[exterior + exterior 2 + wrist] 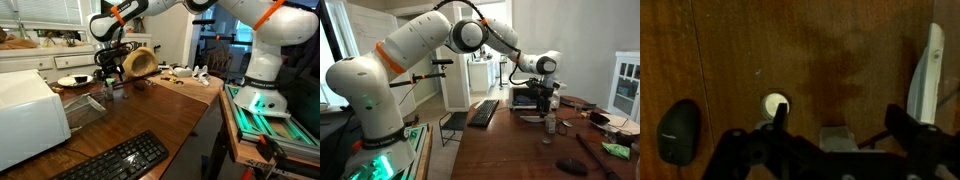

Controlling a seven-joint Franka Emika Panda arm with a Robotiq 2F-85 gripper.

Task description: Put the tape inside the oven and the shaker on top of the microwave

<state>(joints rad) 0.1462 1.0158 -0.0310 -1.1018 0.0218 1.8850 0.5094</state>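
The gripper moves outward and lowers around the grey translucent shaker's upper body (551,120) (837,137) next and then closes, since the shaker stands below and a little farther out than the open fingers.
A small clear shaker (550,124) stands upright on the wooden table (510,150); it also shows in an exterior view (108,92). My gripper (549,100) hangs open just above it, as the exterior view (110,72) also shows. In the wrist view the shaker's top (837,136) lies between my two spread fingers (840,118), not touched. A dark round thing, a computer mouse (570,166), lies flat on the table nearer the camera. A dark object (678,131) at the left of the wrist view may be the same thing.
The white toaster oven (28,112) (525,98) stands at the table's end, also seen behind the gripper. A black keyboard (112,160) lies near it. A plate (72,80), a wooden bowl (140,62) and small items sit nearby. A small white disc (774,103) lies beside one finger.
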